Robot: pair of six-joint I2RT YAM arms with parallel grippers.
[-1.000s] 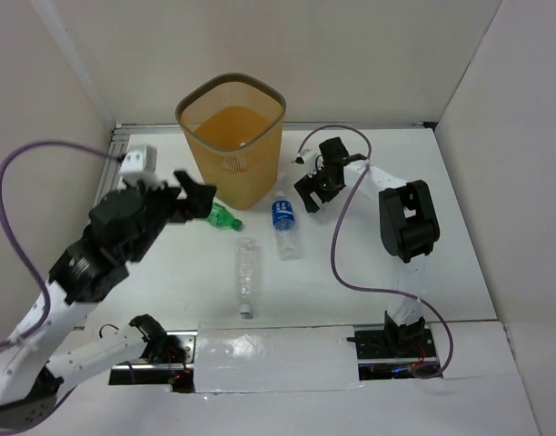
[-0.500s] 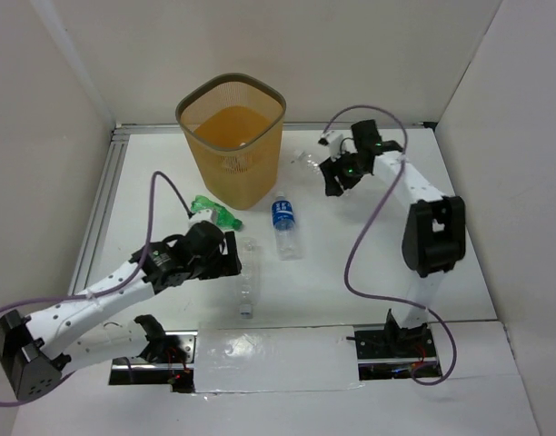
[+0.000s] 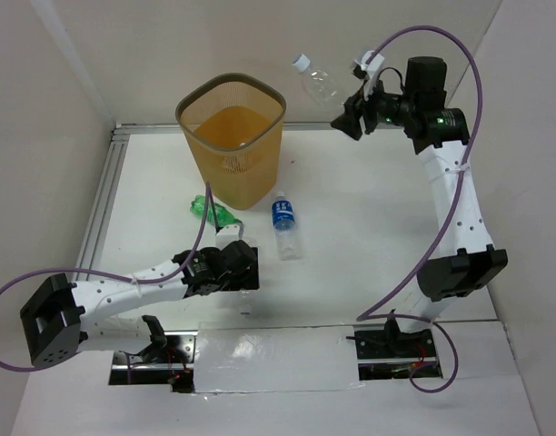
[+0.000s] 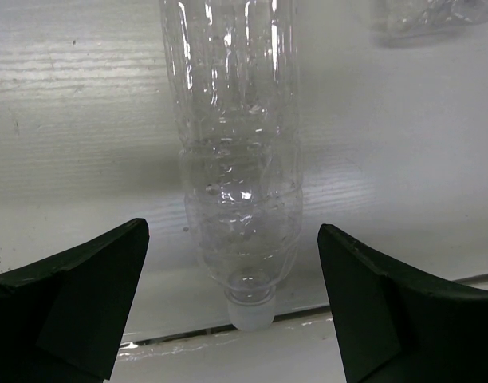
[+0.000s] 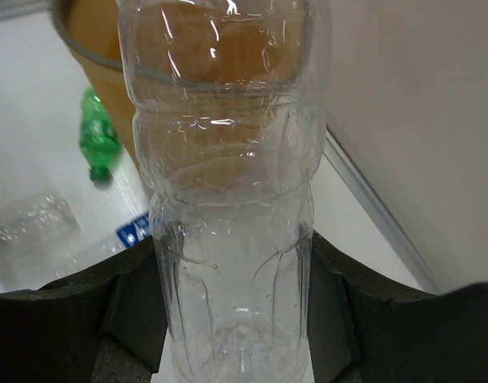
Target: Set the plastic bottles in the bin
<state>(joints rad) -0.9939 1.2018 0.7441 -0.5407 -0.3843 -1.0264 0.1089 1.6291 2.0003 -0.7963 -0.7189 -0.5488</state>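
Note:
The robot's right gripper will carry the clear bottle to the left in the top view, over the bin's opening (image 3: 231, 116) (image 5: 200, 36), and then let go of it, because the bottle hangs outside the bin's rim.
The orange-yellow mesh bin (image 3: 233, 136) stands at the back left of the table. My right gripper (image 3: 343, 116) is shut on a plain clear bottle (image 3: 316, 82), held high in the air to the right of the bin's rim; in the right wrist view that bottle (image 5: 228, 199) fills the frame between the pads. My left gripper (image 3: 246, 272) is open, low over another clear bottle (image 4: 232, 152) lying on the table, its white cap (image 4: 249, 315) toward the near edge, the fingers (image 4: 76, 295) apart on either side. A green bottle (image 3: 214, 212) lies by the bin's base. A blue-labelled clear bottle (image 3: 284, 224) lies mid-table.
White walls enclose the table on the left, back and right. A metal rail (image 3: 101, 213) runs along the table's left side. The right arm's purple cable (image 3: 432, 54) loops high over the back right. A taped strip (image 3: 273, 354) runs along the near edge.
My right gripper has lifted its clear bottle from the table up to above the bin's rim height. My left arm has swung down and come low over the lying clear bottle.

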